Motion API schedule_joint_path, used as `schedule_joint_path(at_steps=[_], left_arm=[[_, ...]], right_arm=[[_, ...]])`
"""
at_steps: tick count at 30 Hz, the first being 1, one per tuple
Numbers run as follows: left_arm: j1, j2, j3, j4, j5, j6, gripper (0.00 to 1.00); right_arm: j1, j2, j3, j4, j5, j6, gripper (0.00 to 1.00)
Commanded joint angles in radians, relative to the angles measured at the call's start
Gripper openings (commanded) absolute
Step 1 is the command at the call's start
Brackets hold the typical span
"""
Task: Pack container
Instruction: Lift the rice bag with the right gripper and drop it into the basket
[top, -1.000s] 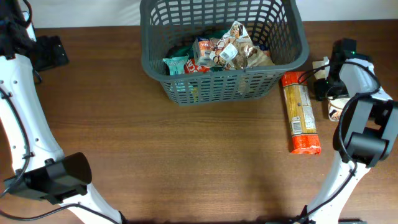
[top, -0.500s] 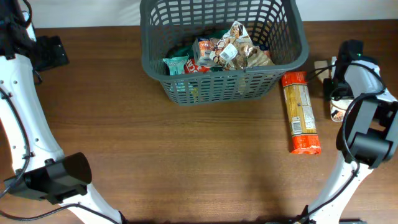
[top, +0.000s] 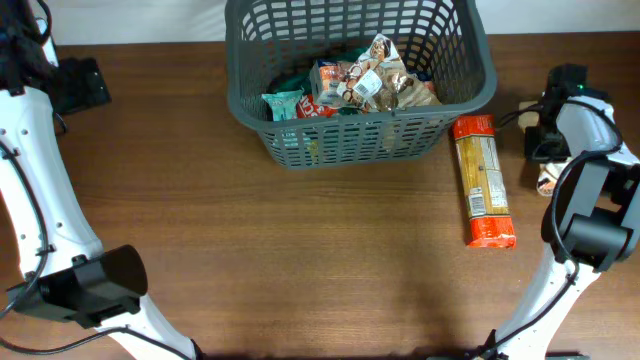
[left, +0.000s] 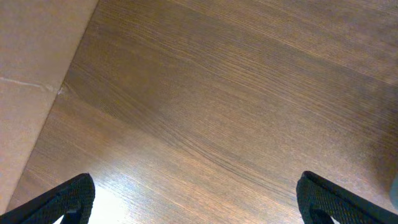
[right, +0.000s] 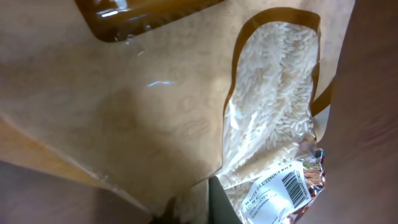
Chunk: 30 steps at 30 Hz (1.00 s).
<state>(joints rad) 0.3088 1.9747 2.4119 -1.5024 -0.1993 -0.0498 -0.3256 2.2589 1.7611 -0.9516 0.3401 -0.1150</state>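
I will next lift the bag (top: 547, 181) with my right gripper, carry it to the basket's roomier end (top: 264, 80), which lies to the gripper's left in the overhead view, and release it.
The container (top: 350, 140), a dark grey lattice basket, stands at the back centre with several snack packets (top: 350, 82) inside. To its right, my right gripper (top: 548, 140) is down on a tan rice bag (top: 547, 181). In the right wrist view the rice bag (right: 124, 106) fills the frame, white grains showing through its clear window. My right gripper (right: 199, 208) is shut on the bag's edge, one dark finger (right: 222, 202) showing. My left gripper (left: 199, 199) hangs wide open over bare wood at the table's far left (top: 80, 85), holding nothing.
A long orange and yellow pasta packet (top: 483, 180) lies on the table between the basket and the right arm. The table's left edge (left: 62, 87) shows in the left wrist view. Both arms' white links stand along the left and right sides.
My right gripper has shifted slightly right and closed on the rice bag. The pale corner of the bag seen left of the gripper earlier still shows. The left arm has not moved.
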Motion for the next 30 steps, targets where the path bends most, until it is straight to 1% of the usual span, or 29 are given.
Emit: schedule_joint_path(at_steps=[1,5,7,14,18,21,23,27,30], left_arm=[[0.002,0.008,-0.005,0.001,-0.007,-0.01,0.99],[0.002,0.008,-0.005,0.002,-0.007,-0.01,0.99],[0.002,0.008,-0.005,0.002,-0.007,-0.01,0.99],[0.002,0.008,-0.005,0.002,-0.007,-0.01,0.99],[0.002,0.008,-0.005,0.002,-0.007,-0.01,0.99],[0.002,0.008,-0.005,0.001,-0.007,-0.01,0.99],[0.002,0.008,-0.005,0.002,-0.007,-0.01,0.99],[0.002,0.008,-0.005,0.001,-0.007,-0.01,0.99],[0.002,0.008,-0.005,0.001,-0.007,-0.01,0.99]], right_arm=[[-0.003,-0.028,0.05,-0.048,-0.103,0.109,0.04],[-0.031,-0.092,0.172,-0.122,-0.342,0.132,0.04],[-0.041,-0.128,0.242,-0.16,-0.428,0.15,0.04],[-0.032,-0.257,0.574,-0.3,-0.554,0.176,0.04],[0.008,-0.333,0.753,-0.358,-0.652,0.176,0.04],[0.078,-0.396,0.861,-0.382,-0.726,0.166,0.04],[0.142,-0.435,0.903,-0.381,-0.756,0.117,0.04],[0.329,-0.493,0.925,-0.377,-0.743,-0.029,0.04],[0.47,-0.486,0.919,-0.384,-0.665,-0.093,0.04]])
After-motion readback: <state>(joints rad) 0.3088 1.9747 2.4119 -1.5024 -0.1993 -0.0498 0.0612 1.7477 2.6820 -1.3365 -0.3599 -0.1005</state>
